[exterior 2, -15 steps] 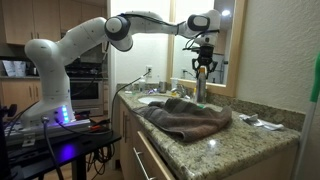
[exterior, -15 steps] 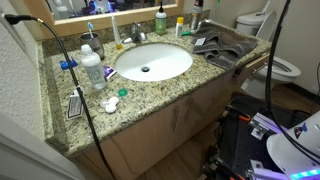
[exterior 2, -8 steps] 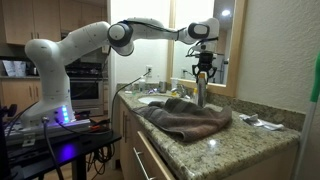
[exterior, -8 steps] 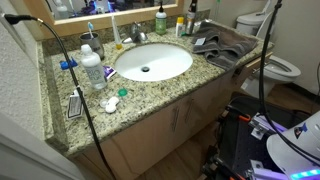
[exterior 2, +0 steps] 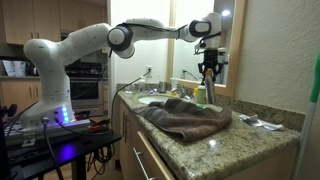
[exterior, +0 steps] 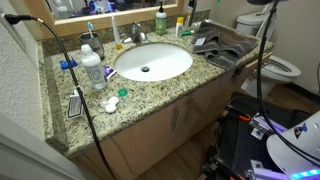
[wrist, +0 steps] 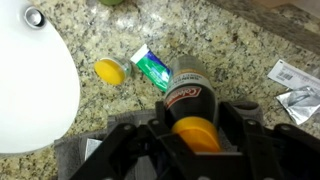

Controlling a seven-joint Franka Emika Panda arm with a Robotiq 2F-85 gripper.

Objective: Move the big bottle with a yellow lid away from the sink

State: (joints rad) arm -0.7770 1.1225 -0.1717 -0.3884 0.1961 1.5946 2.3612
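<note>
The big bottle goes onto the bare counter between the green tube and the white packet, clear of the sink [exterior: 150, 62]. My gripper turns, lowers and releases it there next.
My gripper [wrist: 195, 128] is shut on the big bottle with a yellow lid [wrist: 186, 95], a dark slim bottle seen from above with its yellow cap between my fingers. In an exterior view my gripper [exterior 2: 208, 72] holds it lifted above the counter, at the back behind the brown towel [exterior 2: 185, 118]. The white oval sink [exterior: 150, 62] lies to the left of that spot, and its rim also shows in the wrist view [wrist: 35, 85]. In the sink-side exterior view my gripper is almost out of the top edge.
A green bottle [exterior: 160, 20] and a short yellow-capped bottle [exterior: 180, 25] stand behind the sink. The short bottle's cap [wrist: 108, 70] and a green tube [wrist: 152, 68] lie below me. Bottles and small items [exterior: 92, 70] crowd the counter's left. A toilet [exterior: 282, 66] stands beyond the counter.
My gripper has risen with the bottle, lifting it off the counter. In the sink-side exterior view it has moved up and nearly out of frame.
</note>
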